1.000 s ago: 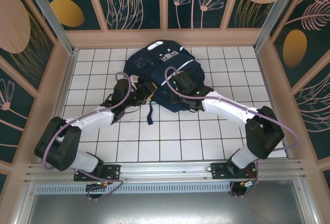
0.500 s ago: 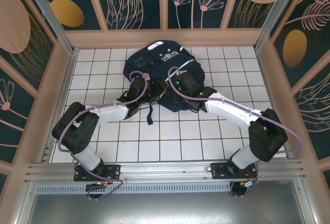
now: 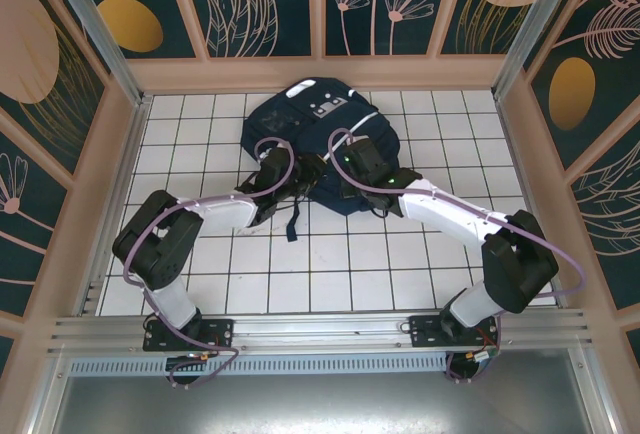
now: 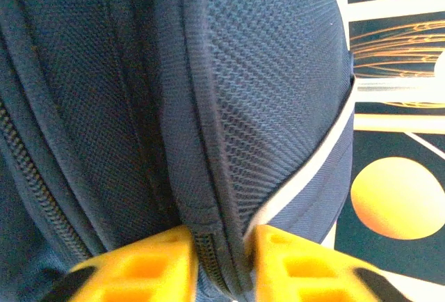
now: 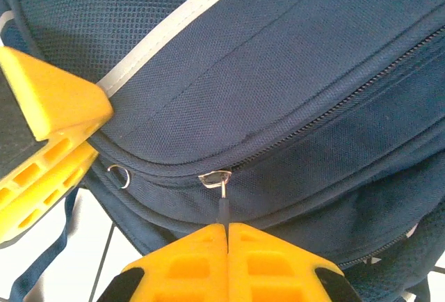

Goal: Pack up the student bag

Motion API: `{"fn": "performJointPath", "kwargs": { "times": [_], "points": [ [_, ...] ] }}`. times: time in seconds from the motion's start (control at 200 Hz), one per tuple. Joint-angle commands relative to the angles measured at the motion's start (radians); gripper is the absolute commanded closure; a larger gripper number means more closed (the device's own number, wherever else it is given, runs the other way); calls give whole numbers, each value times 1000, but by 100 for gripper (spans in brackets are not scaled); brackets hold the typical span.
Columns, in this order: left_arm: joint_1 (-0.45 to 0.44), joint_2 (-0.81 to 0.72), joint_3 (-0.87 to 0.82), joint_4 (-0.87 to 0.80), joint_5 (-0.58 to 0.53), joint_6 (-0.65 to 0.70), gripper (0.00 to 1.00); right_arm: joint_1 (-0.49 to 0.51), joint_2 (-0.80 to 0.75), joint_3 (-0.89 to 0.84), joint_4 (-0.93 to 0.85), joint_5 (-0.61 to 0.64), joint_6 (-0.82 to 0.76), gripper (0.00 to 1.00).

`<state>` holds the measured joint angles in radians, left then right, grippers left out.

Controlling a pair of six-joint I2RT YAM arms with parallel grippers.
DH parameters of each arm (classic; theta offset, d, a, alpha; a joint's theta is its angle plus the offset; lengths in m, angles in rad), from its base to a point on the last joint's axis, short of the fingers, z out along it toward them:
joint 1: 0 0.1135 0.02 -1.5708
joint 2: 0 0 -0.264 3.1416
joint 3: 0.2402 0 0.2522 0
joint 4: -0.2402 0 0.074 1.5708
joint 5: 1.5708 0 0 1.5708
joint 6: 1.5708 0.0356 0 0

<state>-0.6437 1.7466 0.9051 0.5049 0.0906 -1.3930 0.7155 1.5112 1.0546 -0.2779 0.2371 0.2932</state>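
My right gripper needs to stay near the bag [image 3: 320, 119] next, and then it needs to let go of the dark zipper pull.
The student bag [image 3: 320, 119], navy with a thin white stripe, lies flat at the back middle of the white tiled table. My left gripper [image 3: 303, 172] is at the bag's near left edge. Its yellow fingers [image 4: 146, 268] are shut on a fold of the bag [image 4: 264, 72] along a zipper seam. My right gripper [image 5: 227, 231] is shut on the dark zipper pull [image 5: 223, 208], which hangs from a silver slider [image 5: 215, 175] on the bag [image 5: 292, 51]. The zipper to the slider's right looks closed. One left-gripper finger [image 5: 52, 100] rests against the bag just left of the slider.
A black strap [image 3: 292, 219] trails from the bag toward the near side of the table. A small metal ring [image 5: 119, 175] hangs left of the slider. Patterned walls [image 3: 320, 4] enclose the table [image 3: 350, 264] on three sides, and both arms meet close together at the bag's near edge.
My left arm swung right to the bag's edge and its jaws closed on the fabric. The right gripper kept its hold and barely shifted.
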Motion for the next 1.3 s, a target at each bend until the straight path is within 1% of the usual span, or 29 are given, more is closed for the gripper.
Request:
{"fn": "performJointPath", "kwargs": {
  "times": [0.0,0.075,0.16,0.245,0.26,0.395,0.535,0.766,0.811,0.861,0.896,0.941,0.956,0.981,1.031,1.071,1.106,1.176,1.296],
  "points": [
    [9,19,41,-42,-66,17,84,-17,-27,16,-19,70,-15,100],
    [15,12,37,-53,-74,28,93,-21,-24,23,-27,96,-24,100],
    [33,-10,8,-61,-83,41,100,-30,-20,31,-41,139,-41,100],
    [65,-26,-34,-69,-67,60,100,-50,-18,30,-49,167,-60,100],
    [72,-55,-43,-68,-64,65,100,-53,-17,29,-49,170,-65,100],
    [151,-134,-126,-87,-36,114,100,-95,-20,19,-41,172,-99,100],
    [228,-185,-146,-155,-1,196,100,-121,-10,35,-37,176,-116,100],
    [356,-216,-143,-208,44,292,100,-159,19,78,-35,195,-131,100],
    [377,-216,-133,-208,76,313,100,-163,25,89,-33,173,-135,100],
    [384,-213,-117,-217,103,340,100,-162,31,103,-38,101,-148,100],
    [383,-209,-105,-224,114,355,100,-162,30,108,-32,8,-158,100],
    [384,-203,-95,-228,133,367,100,-163,22,96,-4,-161,-177,100],
    [384,-200,-92,-230,135,371,100,-162,19,92,8,-208,-184,97],
    [384,-196,-86,-234,138,374,100,-161,18,85,27,-296,-189,88],
    [383,-189,-81,-233,143,378,100,-145,27,84,46,-395,-194,71],
    [384,-183,-76,-236,147,382,100,-115,41,96,44,-422,-209,60],
    [384,-179,-73,-238,148,382,100,-89,60,106,37,-404,-227,54],
    [384,-177,-68,-236,151,382,100,-49,102,136,15,-366,-270,49],
    [384,-181,-58,-244,147,387,100,-32,172,182,5,-351,-315,47]
  ]
}}
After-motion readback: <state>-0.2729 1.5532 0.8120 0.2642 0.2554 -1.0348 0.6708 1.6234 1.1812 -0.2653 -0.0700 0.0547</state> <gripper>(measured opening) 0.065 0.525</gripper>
